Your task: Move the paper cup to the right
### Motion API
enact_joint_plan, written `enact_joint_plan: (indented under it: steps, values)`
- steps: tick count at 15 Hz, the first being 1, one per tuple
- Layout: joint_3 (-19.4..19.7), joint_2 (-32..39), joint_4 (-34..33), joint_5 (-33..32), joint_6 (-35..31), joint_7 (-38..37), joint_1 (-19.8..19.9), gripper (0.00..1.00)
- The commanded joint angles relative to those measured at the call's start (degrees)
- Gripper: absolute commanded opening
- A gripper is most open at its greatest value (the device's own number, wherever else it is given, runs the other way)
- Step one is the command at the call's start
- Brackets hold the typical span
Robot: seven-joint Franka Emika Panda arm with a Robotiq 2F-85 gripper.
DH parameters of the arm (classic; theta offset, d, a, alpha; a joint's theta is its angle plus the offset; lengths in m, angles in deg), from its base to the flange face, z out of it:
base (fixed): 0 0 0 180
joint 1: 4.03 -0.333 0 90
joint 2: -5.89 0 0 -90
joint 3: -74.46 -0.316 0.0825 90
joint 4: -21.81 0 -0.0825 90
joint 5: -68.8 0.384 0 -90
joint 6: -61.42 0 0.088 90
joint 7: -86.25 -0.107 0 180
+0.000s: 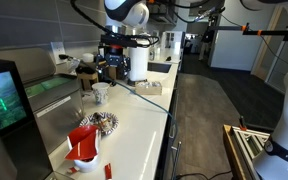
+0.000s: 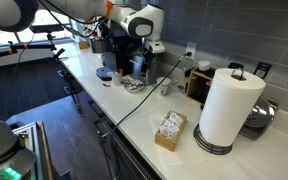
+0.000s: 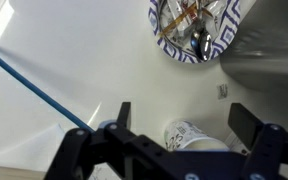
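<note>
The cup (image 1: 101, 93) stands below my gripper's fingers, so next I should bring them down astride the cup's near rim, one over the cup's opening.
The paper cup (image 1: 101, 93) is small, white and tapered, and stands on the white counter. In the wrist view the cup (image 3: 189, 137) has grey print on it and lies low in the picture, between my two fingers. My gripper (image 3: 182, 112) is open, well above the cup and not touching it. In both exterior views the gripper (image 1: 109, 72) (image 2: 146, 70) hangs well above the counter. In the exterior view with the large towel roll I can pick out the cup.
A patterned bowl (image 3: 194, 30) (image 1: 104, 122) holding utensils sits close beyond the cup. A red container (image 1: 82, 145) stands near the counter end. A tall paper towel roll (image 2: 229, 105), a small box (image 2: 170, 130) and a cable (image 3: 34, 80) lie on the counter.
</note>
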Motion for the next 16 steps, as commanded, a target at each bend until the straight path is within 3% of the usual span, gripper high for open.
enact_joint_plan:
  steps: [1,3,4,7,12,16]
  values:
    - [1.9,-0.2,4.0,1.4,-4.3,-8.6,-0.3,1.0]
    - [2.2,-0.9,5.6,3.0,-4.1,-12.3,0.5,1.0]
    - [1.8,0.4,2.9,0.6,-2.8,-8.9,0.2,1.0]
    - [2.2,0.2,3.6,1.7,-2.8,-10.9,0.8,1.0]
    - [2.0,5.1,-2.0,6.3,-2.4,-22.3,1.2,1.0]
    - [2.7,8.6,-5.6,5.8,-4.4,-32.1,0.5,1.0]
